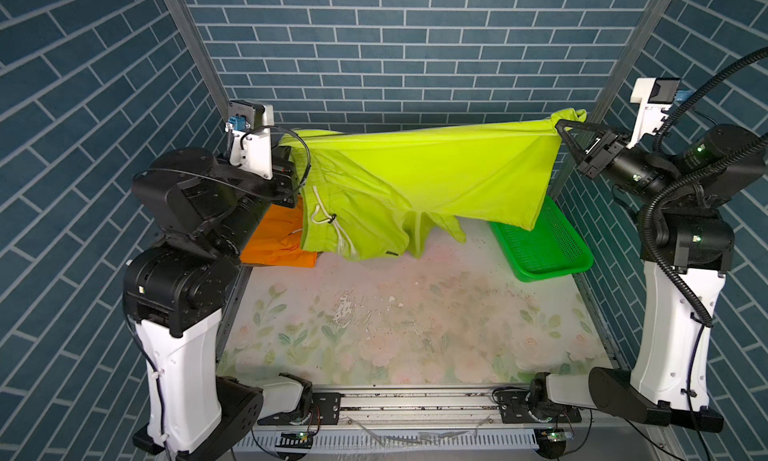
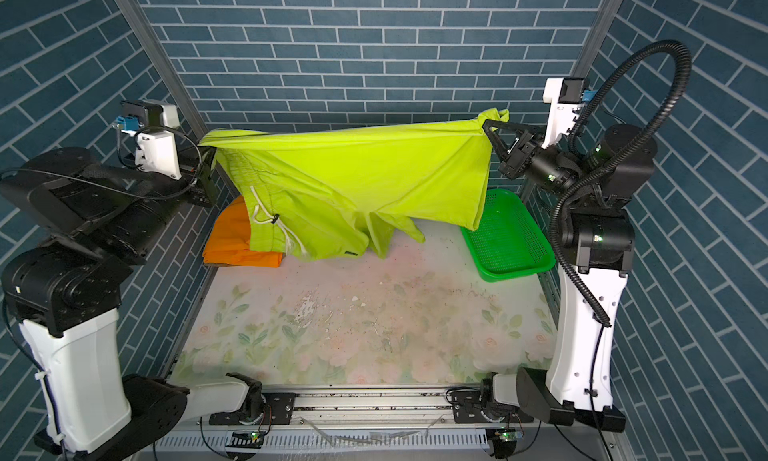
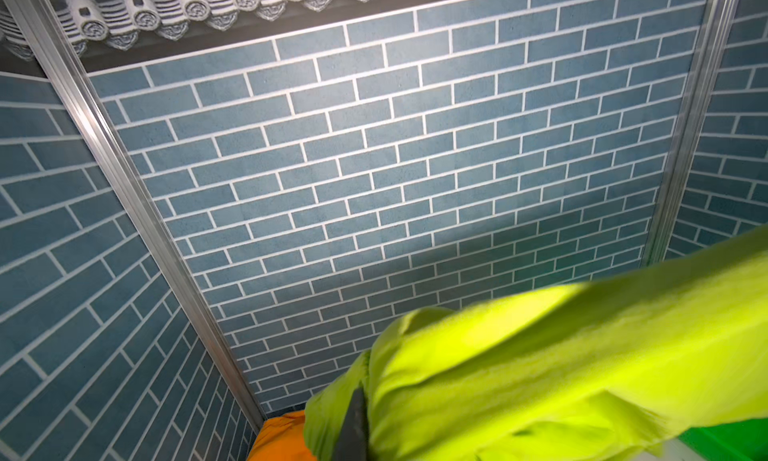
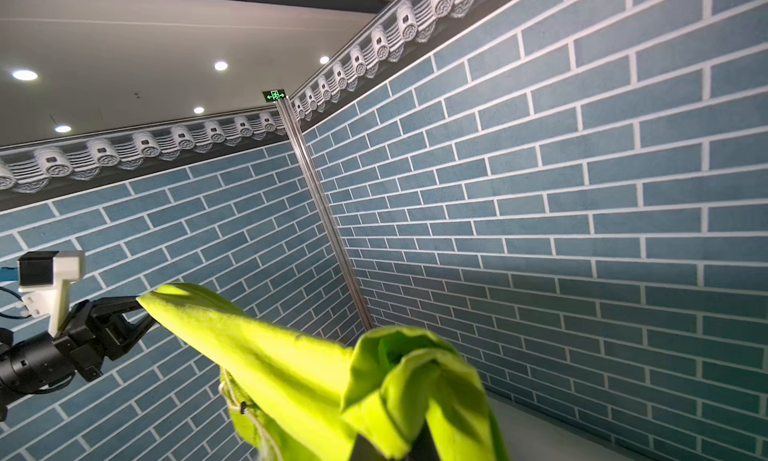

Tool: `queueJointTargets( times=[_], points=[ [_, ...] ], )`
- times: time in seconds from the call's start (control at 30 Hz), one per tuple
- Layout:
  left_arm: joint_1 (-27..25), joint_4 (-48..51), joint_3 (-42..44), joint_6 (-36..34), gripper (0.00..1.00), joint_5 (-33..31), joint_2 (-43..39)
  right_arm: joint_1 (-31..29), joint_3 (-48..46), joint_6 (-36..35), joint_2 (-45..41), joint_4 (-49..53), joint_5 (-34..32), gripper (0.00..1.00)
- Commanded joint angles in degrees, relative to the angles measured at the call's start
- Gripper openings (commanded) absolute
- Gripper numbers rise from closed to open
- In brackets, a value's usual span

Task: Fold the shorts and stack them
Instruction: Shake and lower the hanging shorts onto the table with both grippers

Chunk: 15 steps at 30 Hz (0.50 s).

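Observation:
The shorts still hang in midair, so the robot's right gripper will next reach outward and down to release the bunched corner on the back of the tabletop beside the green basket.
The lime green shorts hang stretched in the air across the back of the table, held between both grippers. My left gripper is shut on their left corner, by the waistband with its white drawstring. In the left wrist view one dark finger shows, wrapped in the green cloth. My right gripper is shut on the bunched right corner. Folded orange shorts lie on the table at back left, partly under the hanging cloth.
A green perforated basket stands at the back right, its far end behind the hanging cloth. The table has a worn floral cover. Blue brick walls and metal frame posts close in the back and both sides.

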State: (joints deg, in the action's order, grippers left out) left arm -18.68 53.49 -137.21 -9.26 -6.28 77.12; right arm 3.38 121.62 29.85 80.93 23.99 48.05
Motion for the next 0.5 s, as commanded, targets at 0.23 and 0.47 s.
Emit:
queueJointTargets(
  times=[0.23,0.47],
  points=[
    [3.7,0.5,-0.4,-7.6,0.0,-26.6,9.4,4.9,8.3,-4.8,33.7,10.1,-20.9,0.0],
    [10.7,-3.1,19.5,-5.5,0.0,-24.6,16.2,-0.7,19.8,-11.9,51.4,17.5,-23.9,0.0]
  ],
)
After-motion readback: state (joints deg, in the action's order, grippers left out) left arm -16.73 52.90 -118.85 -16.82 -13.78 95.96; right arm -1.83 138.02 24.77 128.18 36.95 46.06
